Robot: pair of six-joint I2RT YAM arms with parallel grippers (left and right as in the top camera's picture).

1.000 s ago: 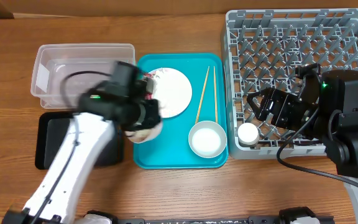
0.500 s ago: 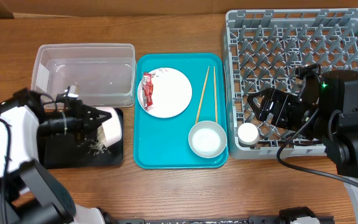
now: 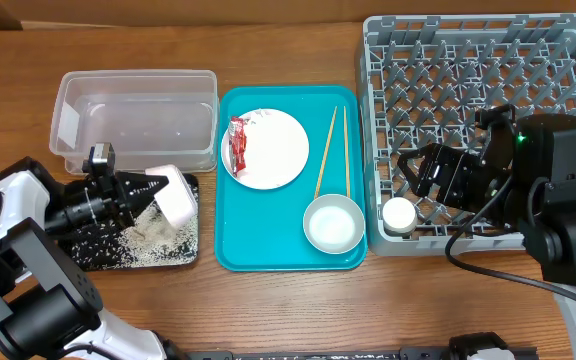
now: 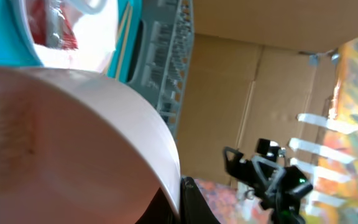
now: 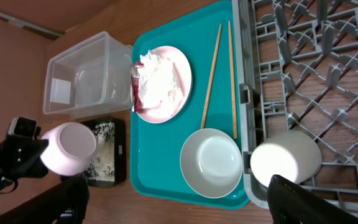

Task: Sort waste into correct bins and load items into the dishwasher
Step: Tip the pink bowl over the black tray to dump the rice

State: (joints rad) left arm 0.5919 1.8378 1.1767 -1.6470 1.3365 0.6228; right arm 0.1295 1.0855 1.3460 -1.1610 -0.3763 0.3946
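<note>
The left gripper swings over the teal tray next, turns the bowl upright, lowers it and releases it beside the white bowl, as the teal tray's near corner lies bare.
My left gripper is shut on the rim of the small pink-backed bowl and holds it tipped on its side over the black tray. White rice scraps lie scattered on that tray. In the left wrist view the bowl fills the lower left of the frame, with the gripper on its rim. My right gripper is open over the grey dish rack, above the small white cup. The white plate holds the red wrapper and a crumpled tissue.
The teal tray holds the plate, the wooden chopsticks and the white bowl. The clear tub stands behind the black tray. The dish rack's front-left corner holds the cup.
My left arm carried the pink-backed bowl from the teal tray to the black tray and tipped it. Rice now lies spread over the black tray. The right arm has not moved.
</note>
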